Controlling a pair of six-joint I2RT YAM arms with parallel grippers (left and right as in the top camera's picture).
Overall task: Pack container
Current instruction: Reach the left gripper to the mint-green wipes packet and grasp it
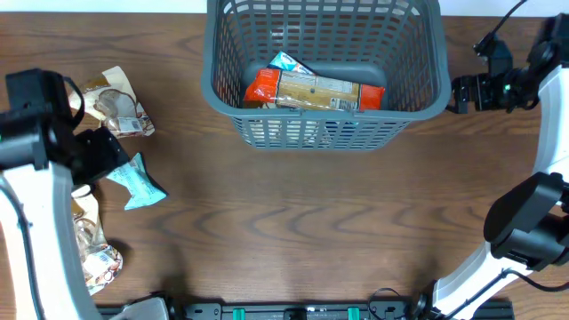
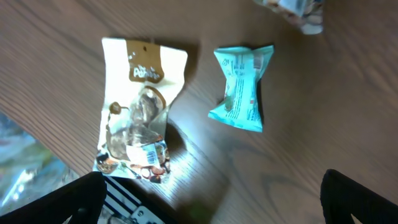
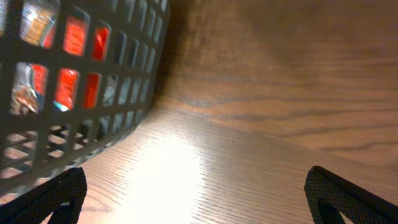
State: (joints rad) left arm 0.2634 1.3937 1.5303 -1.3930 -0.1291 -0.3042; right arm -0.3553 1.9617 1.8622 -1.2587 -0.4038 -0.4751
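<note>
The small teal pack has bare wood along both of its long sides, so my left gripper will move down onto its narrow middle [image 1: 137, 182] [image 2: 242, 88] next.
The dark grey-blue lattice basket [image 1: 311, 130] stands at the back centre. It holds a red and tan snack pack [image 1: 316, 90] and a teal pack [image 1: 289, 62]. My left gripper [image 1: 108, 151] is open and empty at the table's left, between a cream and brown snack pack [image 1: 116, 105] and a small teal pack [image 1: 139, 183]. In the left wrist view the cream pack [image 2: 140, 124] and the teal pack [image 2: 239, 88] lie ahead of the open fingers [image 2: 211, 208]. My right gripper [image 1: 459, 93] is open and empty just right of the basket; its view shows the basket wall [image 3: 81, 81] beyond the fingers [image 3: 199, 199].
Another cream snack pack [image 1: 93, 251] lies at the front left beside my left arm. The edge of a further pack [image 2: 292, 12] shows at the top of the left wrist view. The table is brown wood.
</note>
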